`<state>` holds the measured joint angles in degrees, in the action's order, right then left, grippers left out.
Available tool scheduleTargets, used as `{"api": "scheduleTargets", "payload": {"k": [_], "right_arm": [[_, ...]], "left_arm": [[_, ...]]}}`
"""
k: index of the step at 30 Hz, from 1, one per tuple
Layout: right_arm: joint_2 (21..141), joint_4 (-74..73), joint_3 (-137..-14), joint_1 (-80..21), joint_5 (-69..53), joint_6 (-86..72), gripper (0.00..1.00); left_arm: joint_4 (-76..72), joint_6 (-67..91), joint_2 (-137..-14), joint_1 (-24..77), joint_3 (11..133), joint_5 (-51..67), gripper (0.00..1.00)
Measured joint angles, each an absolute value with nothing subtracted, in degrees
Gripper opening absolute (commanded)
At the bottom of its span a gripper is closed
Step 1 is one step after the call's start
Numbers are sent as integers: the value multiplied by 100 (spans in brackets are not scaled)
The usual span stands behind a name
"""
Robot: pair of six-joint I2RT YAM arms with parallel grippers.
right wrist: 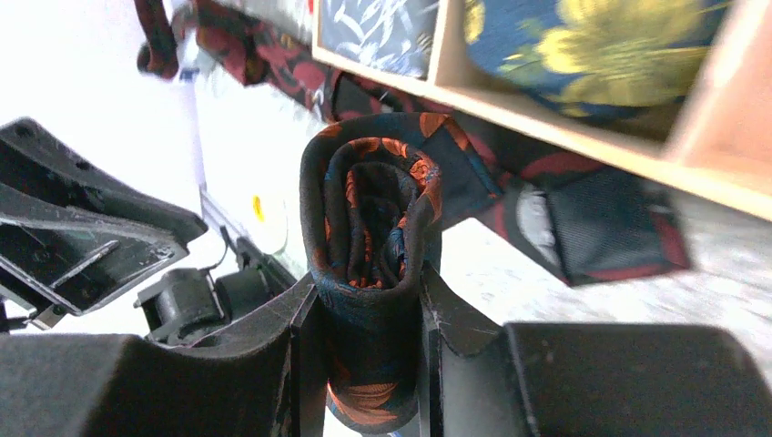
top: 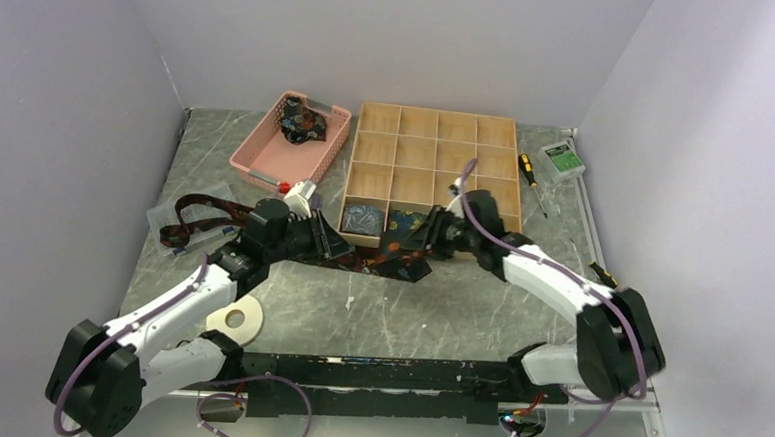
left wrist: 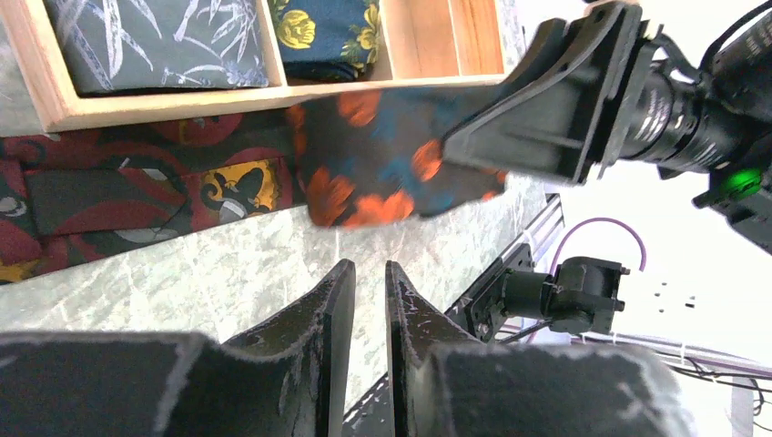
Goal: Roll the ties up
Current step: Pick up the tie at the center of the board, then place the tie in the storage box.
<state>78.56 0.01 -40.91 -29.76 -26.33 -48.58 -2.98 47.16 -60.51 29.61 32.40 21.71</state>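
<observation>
The section of the tray beside the yellow-flower roll (right wrist: pixel 742 118) is empty, so my right gripper will next go up and outward over the tray's edge, lower the navy roll inside and let it go.
My right gripper (right wrist: pixel 364 291) is shut on a rolled navy tie with orange flowers (right wrist: pixel 369 200) and holds it just in front of the wooden tray's (top: pixel 362 239) near edge. The same roll shows in the left wrist view (left wrist: pixel 382 164). A maroon tie (left wrist: pixel 137 191) lies flat on the table along the tray front, under the roll. My left gripper (left wrist: pixel 370 269) is empty, its fingers nearly together, just left of the roll, low over the table. Two rolled ties sit in the tray's near-left compartments: a grey-leaf one (left wrist: pixel 155 41) and a yellow-flower one (left wrist: pixel 328 32).
A pink basket (top: pixel 257 157) with dark fabric in it stands at the back left. Another maroon tie (top: pixel 199 209) lies on a clear plastic bag at the left. A white tape ring (top: pixel 233 319) lies near the left arm. A screwdriver (top: pixel 531 176) and a green device (top: pixel 562 160) lie right of the tray.
</observation>
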Motion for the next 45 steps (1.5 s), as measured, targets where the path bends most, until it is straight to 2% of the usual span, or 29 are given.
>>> {"api": "scheduleTargets", "payload": {"k": [5,11,18,21,30,39,45], "right_arm": [[6845,-1507,-4445,-2021,-2327,-4193,0],[6243,-3365,-5966,-1470,-1212,-3489,0],[6755,-5223,-8733,-1210,226,-2659,0],[7181,-5708,-9452,-1214,777,-2333,0],[8724,-6573,-9445,-1437,2038,-1922,0],[9605,-6368,-9148,-2215,1944,-1911,0],[10141,-5894,-8663,-2320,1660,-1970,0]], "left_arm": [[255,4565,-5531,2961,3378,2040,24],[532,4438,-5218,2961,3387,1990,24],[489,4423,-5194,2961,3378,2134,23],[309,4477,-5192,2961,3284,2255,23],[130,4678,-5065,2963,2838,2416,23],[167,4687,-4860,2974,2722,2412,23],[204,4746,-4729,2976,2558,2401,23]]}}
